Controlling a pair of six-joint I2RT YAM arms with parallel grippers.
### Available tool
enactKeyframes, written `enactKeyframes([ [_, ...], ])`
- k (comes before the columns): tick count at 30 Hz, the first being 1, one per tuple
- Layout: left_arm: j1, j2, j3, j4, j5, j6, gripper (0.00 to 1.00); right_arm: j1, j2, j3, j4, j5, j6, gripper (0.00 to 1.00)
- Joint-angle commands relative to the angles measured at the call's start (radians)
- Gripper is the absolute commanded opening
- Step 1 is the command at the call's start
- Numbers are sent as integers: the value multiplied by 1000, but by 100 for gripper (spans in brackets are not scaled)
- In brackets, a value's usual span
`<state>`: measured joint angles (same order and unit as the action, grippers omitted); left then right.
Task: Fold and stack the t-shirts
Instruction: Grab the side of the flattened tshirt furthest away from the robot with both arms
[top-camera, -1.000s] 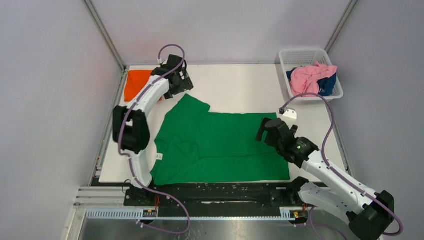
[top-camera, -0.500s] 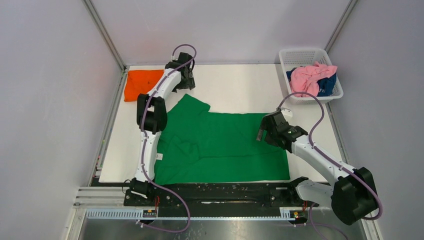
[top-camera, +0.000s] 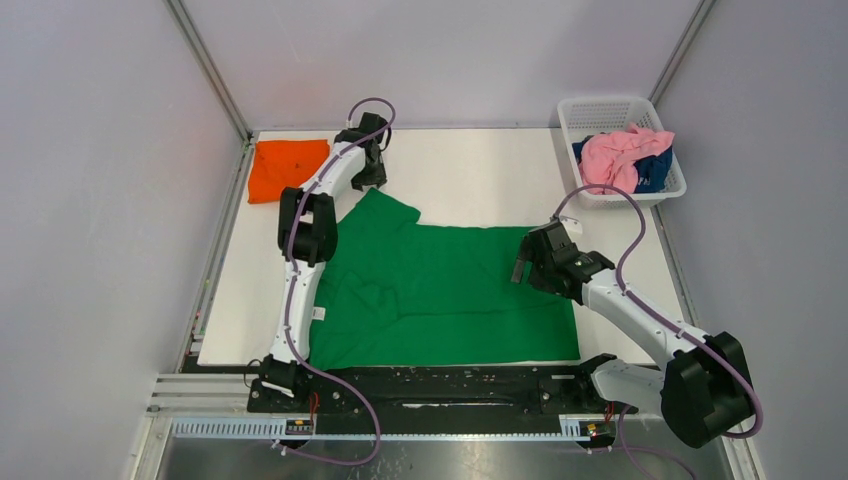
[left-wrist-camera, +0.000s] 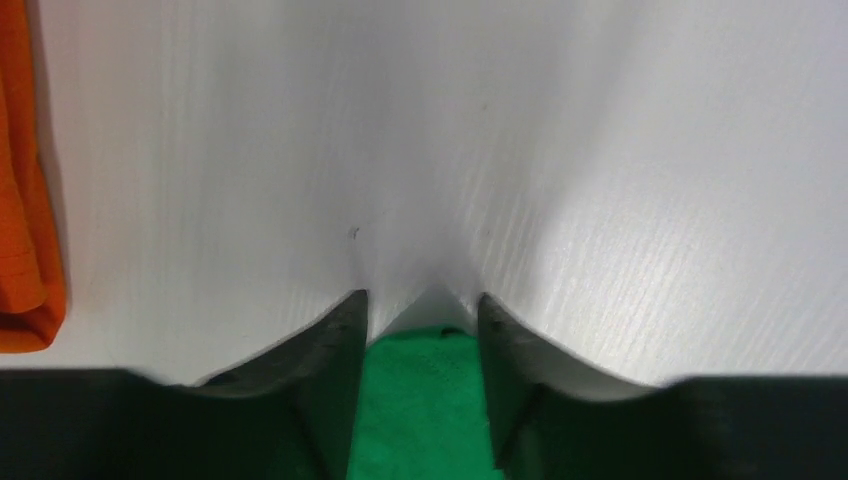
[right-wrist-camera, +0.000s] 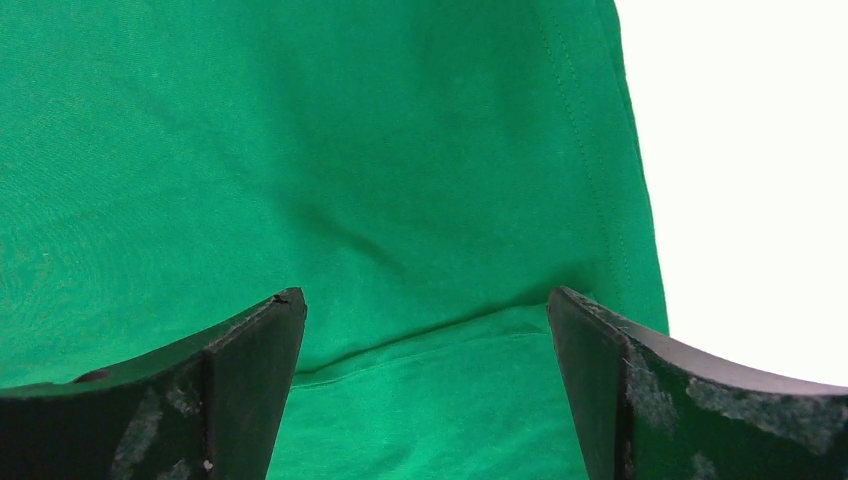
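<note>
I will move my right gripper outward with a turn and then down onto the shirt's far hem corner, because my left gripper is around the end of the shirt's far sleeve.
A bright green t-shirt (top-camera: 440, 280) lies spread flat on the white table, with a small white neck label (top-camera: 319, 313) at its left edge. My left gripper (top-camera: 372, 182) is down at the tip of its far sleeve. In the left wrist view that gripper (left-wrist-camera: 420, 300) has its jaws narrowed but still apart, and the green sleeve corner (left-wrist-camera: 420, 400) lies between them. My right gripper (top-camera: 522, 268) hovers wide open over the shirt's right hem; in the right wrist view that gripper (right-wrist-camera: 425, 300) holds nothing, with only green cloth (right-wrist-camera: 300, 150) below. A folded orange t-shirt (top-camera: 288, 168) lies at the far left corner.
A white basket (top-camera: 610, 103) at the far right corner holds a crumpled pink t-shirt (top-camera: 620, 155) over a navy one (top-camera: 655, 170). Grey walls close in the table on three sides. The orange shirt's edge (left-wrist-camera: 20, 200) shows at the left of the left wrist view.
My left arm has swung right from over the orange shirt to the green sleeve tip, and its jaws have narrowed. The right gripper has shifted slightly over the shirt's right edge, still open.
</note>
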<state>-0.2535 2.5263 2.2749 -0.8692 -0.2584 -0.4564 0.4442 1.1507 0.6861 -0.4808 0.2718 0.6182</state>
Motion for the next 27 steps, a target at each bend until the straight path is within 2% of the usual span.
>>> enactKeyframes([
  [1, 2, 9, -27, -36, 3, -8, 35, -6, 5, 42, -8, 45, -23, 99],
  [6, 1, -27, -69, -47, 35, -7, 2, -33, 32, 89, -26, 143, -17, 99],
  [7, 0, -41, -81, -48, 42, -10, 0, -46, 50, 107, -30, 160, -8, 99],
  [11, 1, -108, -130, -33, 80, -7, 0, -115, 173, 224, -48, 112, -40, 99],
  [19, -22, -366, -411, 130, 178, -18, 0, -209, 483, 559, -152, 32, -173, 99],
  [23, -48, -475, -571, 205, 196, -36, 0, -237, 628, 706, -205, 17, -199, 97],
  [27, -57, -550, -682, 240, 211, -65, 0, -260, 778, 854, -268, -13, -204, 89],
])
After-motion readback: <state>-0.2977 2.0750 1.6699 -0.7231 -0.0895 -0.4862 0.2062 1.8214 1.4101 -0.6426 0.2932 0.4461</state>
